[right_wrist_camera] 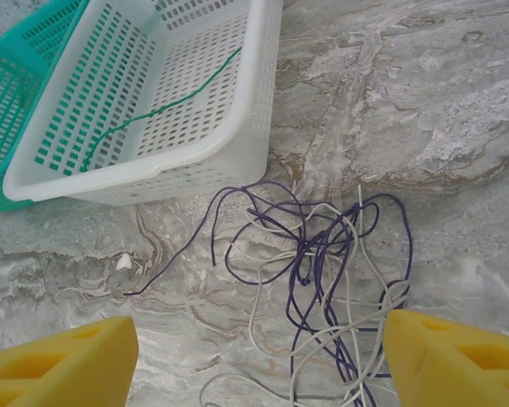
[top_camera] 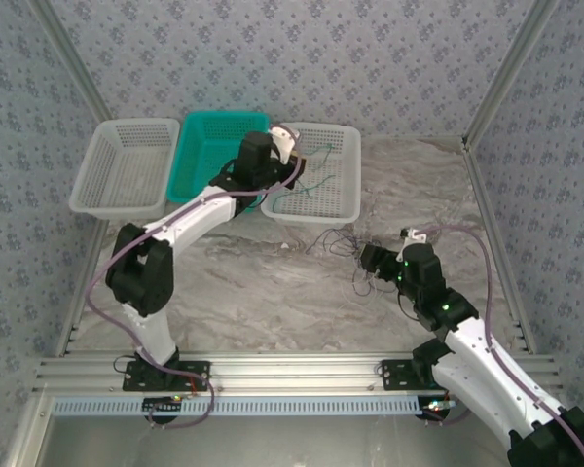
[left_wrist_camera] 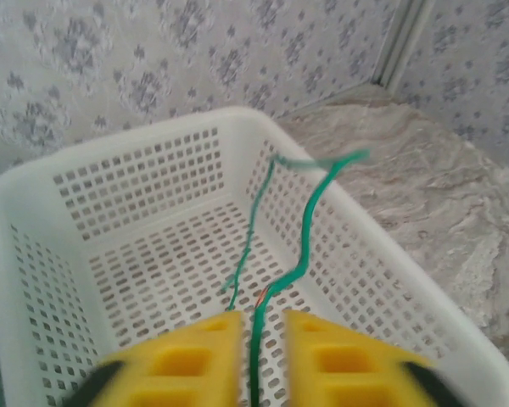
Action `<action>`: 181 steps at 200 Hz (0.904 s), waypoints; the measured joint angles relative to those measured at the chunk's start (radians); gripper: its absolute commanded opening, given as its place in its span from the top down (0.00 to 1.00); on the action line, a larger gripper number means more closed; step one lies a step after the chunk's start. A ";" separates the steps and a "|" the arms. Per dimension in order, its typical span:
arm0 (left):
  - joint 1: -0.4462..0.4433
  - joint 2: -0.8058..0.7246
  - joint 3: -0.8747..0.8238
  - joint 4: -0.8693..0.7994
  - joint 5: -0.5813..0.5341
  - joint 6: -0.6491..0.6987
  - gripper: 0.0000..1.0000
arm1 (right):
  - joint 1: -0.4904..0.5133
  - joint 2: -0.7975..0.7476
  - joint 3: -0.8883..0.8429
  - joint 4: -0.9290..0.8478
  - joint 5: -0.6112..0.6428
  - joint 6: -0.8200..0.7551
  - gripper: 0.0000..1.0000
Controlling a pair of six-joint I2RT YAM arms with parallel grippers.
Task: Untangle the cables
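The pale cable lies on top where it crosses the purple cable pieces, below my open right gripper's spread fingers, so the gripper will go down onto it there next.
A green cable (left_wrist_camera: 309, 216) hangs over the white basket (left_wrist_camera: 144, 182), and part of it lies on the basket floor (right_wrist_camera: 161, 106). It runs down through the gap between the yellow fingers of my left gripper (left_wrist_camera: 263, 326). Those jaws stand a little apart, wider than the cable, and do not pinch it. From above, the left gripper (top_camera: 282, 146) hovers over the right white basket (top_camera: 348, 190). A tangle of purple and pale cables (right_wrist_camera: 339, 254) lies on the marble table in front of that basket. My right gripper (right_wrist_camera: 263, 348) is wide open just above it, with nothing between its fingers.
A teal basket (top_camera: 200, 156) stands in the middle of the back row and another white basket (top_camera: 127, 165) at the left. Patterned walls and metal posts enclose the table. The right gripper (top_camera: 372, 263) is near the tangle (top_camera: 339, 241).
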 measured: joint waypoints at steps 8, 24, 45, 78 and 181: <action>0.000 0.014 0.004 -0.004 -0.010 -0.009 0.56 | -0.003 0.000 0.000 -0.007 0.003 0.001 0.20; 0.000 0.020 0.004 -0.014 -0.027 -0.024 0.51 | -0.011 0.000 0.000 -0.021 0.004 0.006 0.20; 0.000 -0.012 -0.020 0.003 -0.025 -0.048 0.51 | -0.029 0.010 0.000 -0.034 0.003 0.011 0.20; -0.003 -0.206 -0.200 0.057 0.017 -0.137 0.51 | -0.064 0.092 0.000 -0.034 -0.017 0.035 0.20; -0.215 -0.645 -0.654 0.109 -0.027 -0.292 0.49 | -0.096 0.513 0.040 0.106 -0.156 0.061 0.54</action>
